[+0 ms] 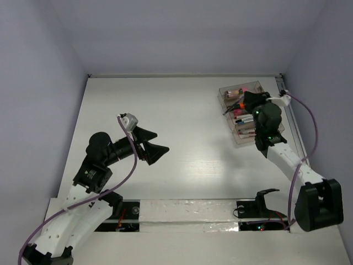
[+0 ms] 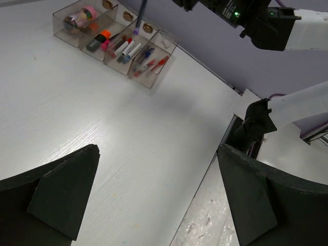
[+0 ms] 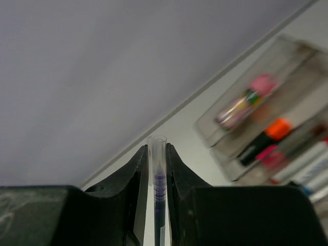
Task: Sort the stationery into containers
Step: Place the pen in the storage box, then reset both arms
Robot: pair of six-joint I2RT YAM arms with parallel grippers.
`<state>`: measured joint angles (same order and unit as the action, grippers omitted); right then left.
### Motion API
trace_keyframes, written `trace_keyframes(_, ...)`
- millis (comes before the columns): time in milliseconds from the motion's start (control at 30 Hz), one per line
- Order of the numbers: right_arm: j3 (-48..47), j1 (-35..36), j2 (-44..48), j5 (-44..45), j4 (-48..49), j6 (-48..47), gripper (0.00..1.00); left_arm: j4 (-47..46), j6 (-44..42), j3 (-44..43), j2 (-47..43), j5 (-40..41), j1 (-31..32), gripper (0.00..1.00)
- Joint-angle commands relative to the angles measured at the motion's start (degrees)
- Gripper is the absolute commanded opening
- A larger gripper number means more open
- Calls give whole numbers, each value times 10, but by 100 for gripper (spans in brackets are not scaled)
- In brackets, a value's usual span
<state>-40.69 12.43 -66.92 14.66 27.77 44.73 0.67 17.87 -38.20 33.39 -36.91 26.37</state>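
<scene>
I should next move my right gripper back and to the right in the top view, over the organiser's nearest section (image 1: 250, 133), and release the blue-purple pen there, where other pens lie.
The clear four-compartment organiser (image 1: 223, 98) stands at the far right of the table. It holds a pink cylinder (image 2: 82, 16), an orange-capped highlighter (image 2: 100, 39), a pink highlighter (image 2: 114, 43), red and blue pens (image 2: 151, 62) and white markers with coloured caps. My right gripper (image 3: 157, 149) is shut on a thin blue-purple pen (image 3: 159, 189) with a clear cap. It holds the pen in the air over the organiser (image 3: 266, 133). The pen also shows in the left wrist view (image 2: 141, 13). My left gripper (image 2: 158, 154) is wide open and empty above the table's middle left (image 1: 157, 146).
The white table (image 1: 182, 121) is walled at the back and both sides. A taped strip (image 1: 187, 212) runs along the near edge between the arm bases. The right arm (image 1: 287, 160) reaches up the right side.
</scene>
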Motion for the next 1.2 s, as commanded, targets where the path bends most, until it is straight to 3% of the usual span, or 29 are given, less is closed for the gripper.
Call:
trace_keyframes(0,29,-63,49,110,-60,-34,0,9,-19,0,-12,41,20,99)
trace_keyframes(233,68,-152,60,154,-100,-25,0,27,-27,-5,-24,78,51,99)
trace_keyframes(700,72,-166,-58,140,-83,16,3,29,-25,-4,-30,85,56,99)
trace_keyframes(733,73,-166,-59,139,-83,17,8,28,-25,-4,-29,85,56,99)
trace_keyframes(767,72,-166,-60,138,-83,16,28,29,-25,-4,-28,86,56,99)
trace_keyframes(833,65,-166,-57,142,-100,16,55,29,-24,-4,-27,88,56,99)
trace_keyframes(967,54,-166,-24,143,-119,-3,83,29,-24,-5,-24,90,56,99)
trace_keyframes(1033,40,-166,6,130,-136,-13,96,29,-24,-6,-21,91,56,99)
trace_keyframes(1133,18,-166,68,61,-160,-20,98,32,-27,-9,-18,104,56,99)
trace_keyframes(1167,15,-166,85,2,-163,-22,100,32,-30,-12,-18,106,56,99)
